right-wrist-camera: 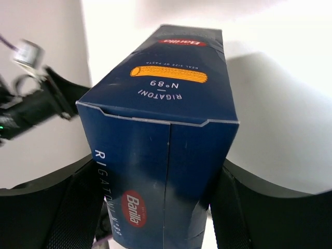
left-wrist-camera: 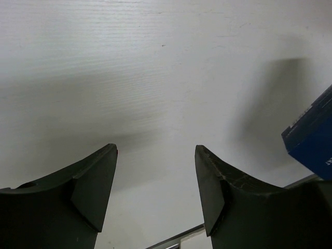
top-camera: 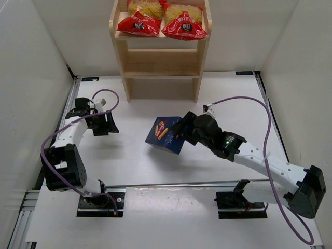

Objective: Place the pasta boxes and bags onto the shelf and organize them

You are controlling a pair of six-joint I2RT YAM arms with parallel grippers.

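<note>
Next, my right gripper should move outward and up to the shelf's empty middle board and release the box [top-camera: 165, 136] there, because the red bags fill the top one.
A dark blue pasta box [top-camera: 165, 136] with a red oval logo hangs tilted over the middle of the table. My right gripper [top-camera: 179, 134] is shut on it, one finger pressed to each side. The right wrist view shows the box [right-wrist-camera: 166, 119] filling the space inside the gripper [right-wrist-camera: 155, 207]. Two red bags [top-camera: 139, 23] [top-camera: 184, 26] of yellow pasta lie side by side on the top board of the wooden shelf [top-camera: 161, 65] at the back. My left gripper [top-camera: 104, 127] hovers open and empty at the table's left; its wrist view [left-wrist-camera: 155, 155] shows bare table and a corner of the box [left-wrist-camera: 311, 137].
White walls close in the table on the left, right and back. The shelf's lower boards [top-camera: 161, 78] hold nothing visible. A metal rail [top-camera: 176, 184] runs across the near edge between the arm bases. Purple cables [top-camera: 267, 129] loop from both arms.
</note>
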